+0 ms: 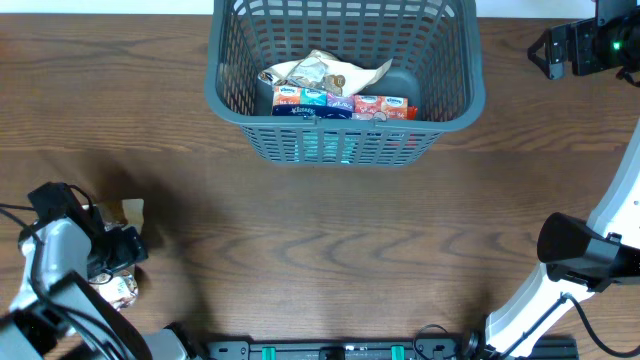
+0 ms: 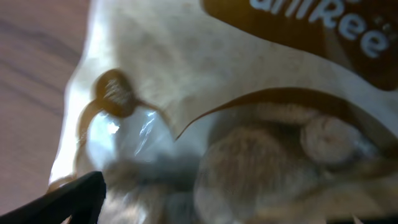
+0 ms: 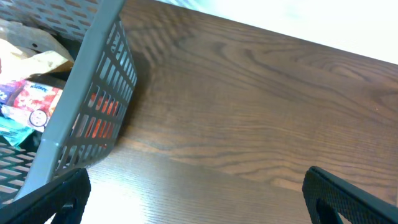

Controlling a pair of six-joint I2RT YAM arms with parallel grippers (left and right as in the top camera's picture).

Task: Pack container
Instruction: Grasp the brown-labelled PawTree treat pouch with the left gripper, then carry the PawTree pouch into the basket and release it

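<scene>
The cream snack packet is already between the wide fingers of my left gripper, so next my left gripper will close them across the clear window [image 1: 119, 273] [image 2: 224, 180].
The container [image 1: 226, 92], a dark grey slotted basket, stands at the back centre and holds a crumpled snack bag [image 1: 325, 70] and tissue packets [image 1: 340, 104]. Its corner also shows in the right wrist view [image 3: 74, 106]. My left gripper [image 1: 118, 250] is at the front left, down over a cream-and-brown snack packet [image 1: 133, 211]. That packet fills the left wrist view [image 2: 249, 124], and one dark finger shows far out at the bottom left. The jaws look wide apart around the packet. My right gripper [image 1: 556, 50] is open and empty, over bare table to the right of the container.
The wooden table [image 1: 340, 250] stretches between the container and the front edge. The right arm's base [image 1: 575, 255] stands at the front right. A rail runs along the front edge [image 1: 330, 350].
</scene>
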